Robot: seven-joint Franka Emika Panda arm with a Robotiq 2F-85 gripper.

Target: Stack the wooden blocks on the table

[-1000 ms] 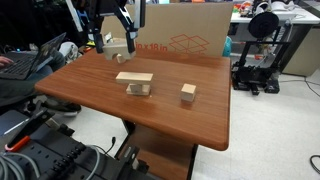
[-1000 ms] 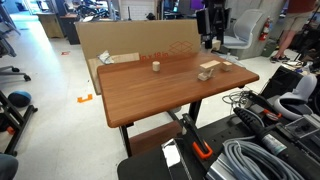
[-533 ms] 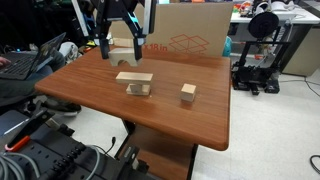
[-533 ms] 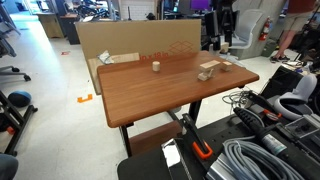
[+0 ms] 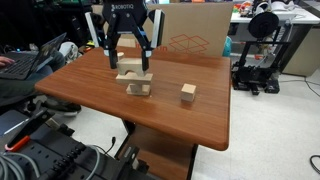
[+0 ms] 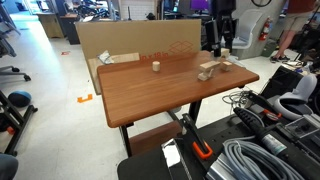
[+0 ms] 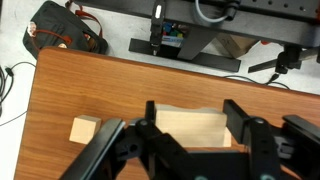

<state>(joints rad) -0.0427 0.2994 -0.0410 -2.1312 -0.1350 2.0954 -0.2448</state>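
Observation:
My gripper should next lower the pale rectangular wooden block onto the stack's flat top (image 5: 135, 76) just below the gripper and let go, since there is still a gap.
My gripper (image 5: 130, 60) is shut on a pale wooden block (image 5: 130, 67) and holds it just above a small stack of wooden blocks (image 5: 135, 83) near the middle of the brown table (image 5: 110, 105). In the wrist view the held block (image 7: 188, 128) sits between the black fingers (image 7: 195, 130). A single wooden cube (image 5: 188, 93) stands apart on the table; it also shows in the wrist view (image 7: 85, 130) and in an exterior view (image 6: 155, 67). The gripper (image 6: 221, 48) hangs over the stack (image 6: 208, 70) there too.
A large cardboard box (image 5: 185, 30) stands behind the table. A 3D printer (image 5: 258, 45) is off to one side. Cables and hoses (image 6: 250, 150) lie on the floor, and an office chair (image 6: 12, 100) stands nearby.
The gripper has moved with the block a short way sideways and down to just above the stack. The stack and the lone cube have not moved.

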